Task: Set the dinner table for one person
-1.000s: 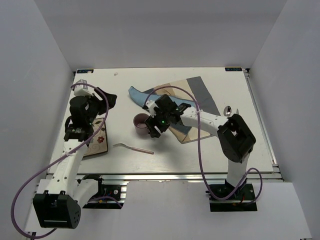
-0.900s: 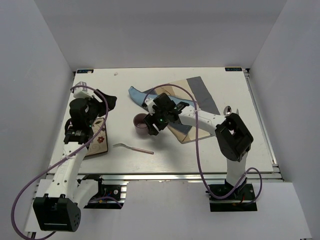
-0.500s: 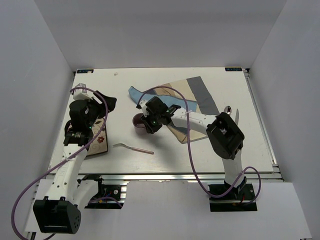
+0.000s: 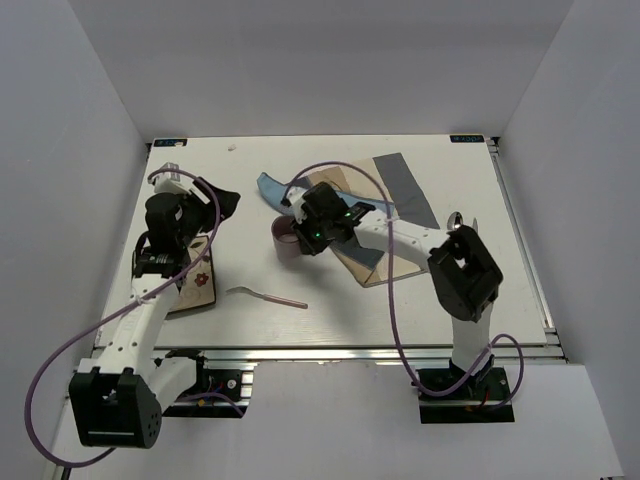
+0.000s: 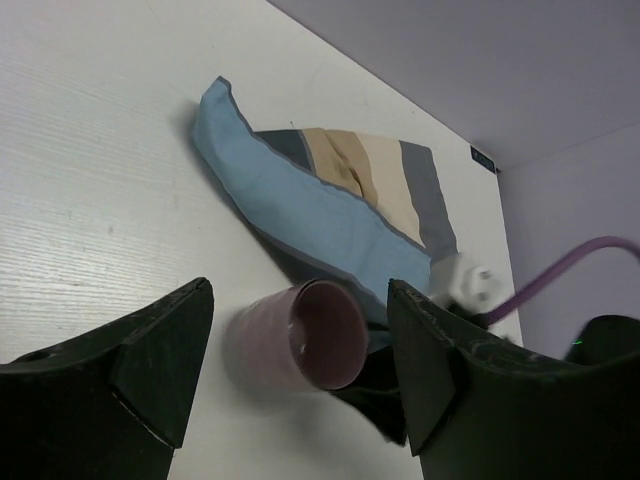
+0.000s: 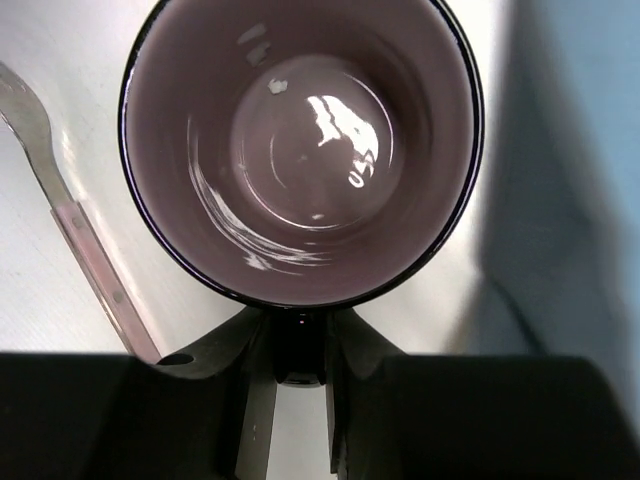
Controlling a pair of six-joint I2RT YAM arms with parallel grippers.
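Observation:
The mug needs to go over the placemat [image 4: 395, 195], and I need to let go of it beyond the spoon, because that bare tabletop is to the right of my right gripper in the top view.
A mauve mug [image 6: 305, 150] fills the right wrist view, seen from straight above and empty. My right gripper [image 6: 300, 345] is shut on its dark handle. In the top view the mug [image 4: 286, 238] is beside the blue edge of the striped placemat [image 4: 395, 195] on the dinner table [image 4: 400, 300], with my right gripper [image 4: 301, 234] at its right side. In the left wrist view the mug [image 5: 300, 335] looks tilted above its shadow. My left gripper [image 5: 300, 375] stands open and empty, back from the mug. It [image 4: 222, 203] hovers over the table's left part.
A pink-handled fork [image 4: 266, 295] lies near the front, also seen as the fork [image 6: 70, 215] beside the mug. A spoon [image 4: 455, 221] and a knife [image 4: 474, 230] lie right of the placemat. A beige flower-print square [image 4: 197, 286] sits under the left arm. A metal rail [image 4: 350, 351] runs along the near edge.
My right gripper has reached the mug and shut on its handle. The mug has shifted a little toward the far side. My left gripper has hardly moved.

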